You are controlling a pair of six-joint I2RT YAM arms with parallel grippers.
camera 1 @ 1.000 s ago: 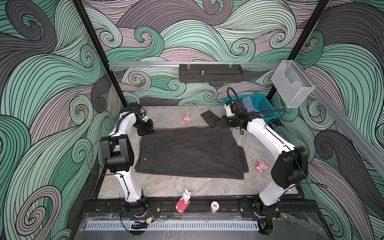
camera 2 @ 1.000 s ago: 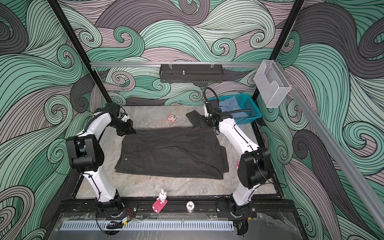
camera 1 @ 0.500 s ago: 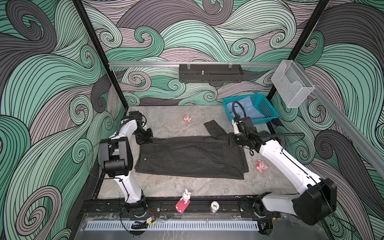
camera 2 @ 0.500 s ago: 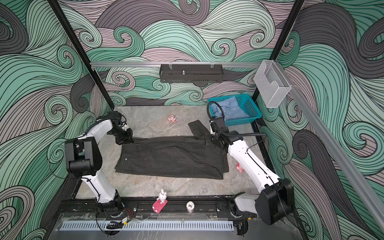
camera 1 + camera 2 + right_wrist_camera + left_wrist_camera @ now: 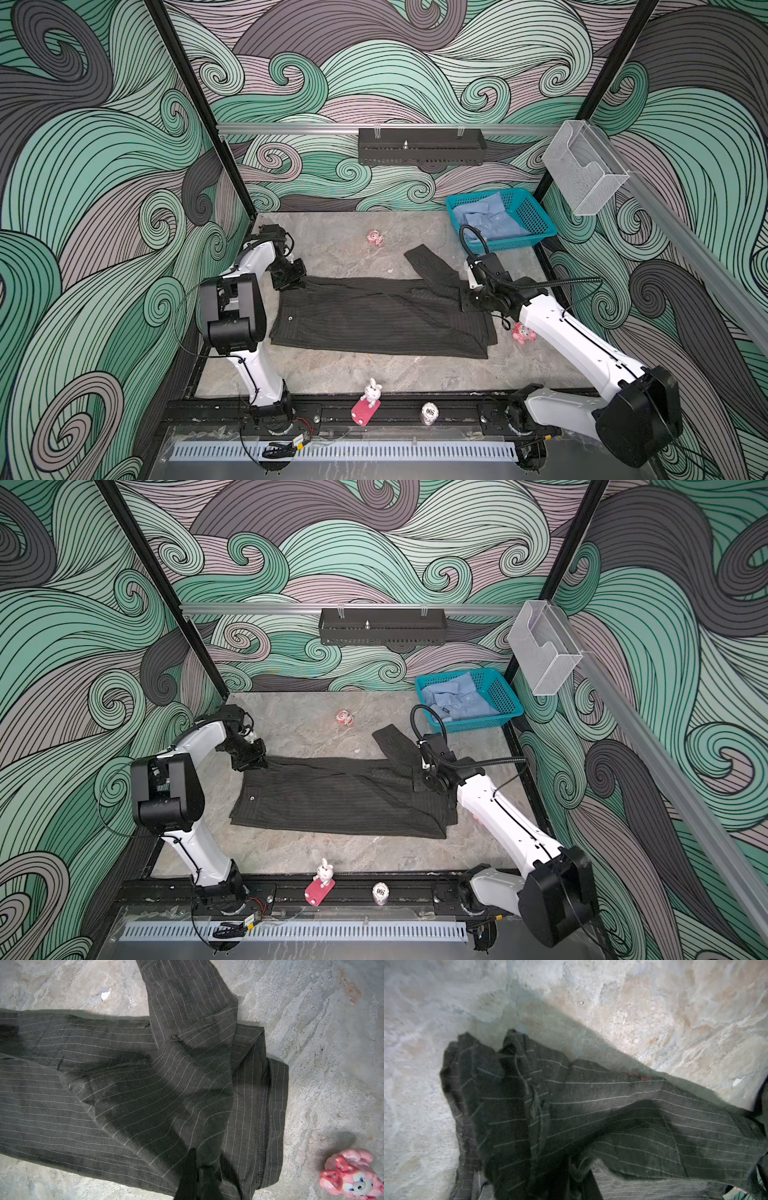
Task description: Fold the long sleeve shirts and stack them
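Note:
The right gripper comes back and down next to release the shirt's raised fold, since the flat cloth by the shirt's front edge [image 5: 456,329] [image 5: 140,1174] lies below its fingers, nearer my base.
The dark charcoal pinstriped shirt [image 5: 374,320] lies spread across the middle of the table in both top views, its far edge doubled over toward the front and one sleeve [image 5: 432,266] pointing toward the back left. My left gripper [image 5: 293,284] sits at the shirt's far left corner. In the left wrist view, bunched cloth [image 5: 512,1105] covers its jaws, and only one dark finger [image 5: 589,1184] shows. My right gripper [image 5: 465,305] is at the shirt's right end, shut on a raised fold of the cloth [image 5: 199,1159]. The light blue shirt [image 5: 488,220] lies crumpled in the teal basket [image 5: 511,245].
Pink toys lie behind the shirt [image 5: 376,237] and beside its right end [image 5: 521,332]. A bunny figure on a red stand [image 5: 368,401] and a small round object [image 5: 429,413] sit on the front rail. A black rack [image 5: 419,147] and a clear box [image 5: 582,174] hang on the walls.
Both grippers have come toward the front, drawing the charcoal shirt's far edge over itself. The right arm swung away from the basket and stretched low. The shirt looks narrower from back to front.

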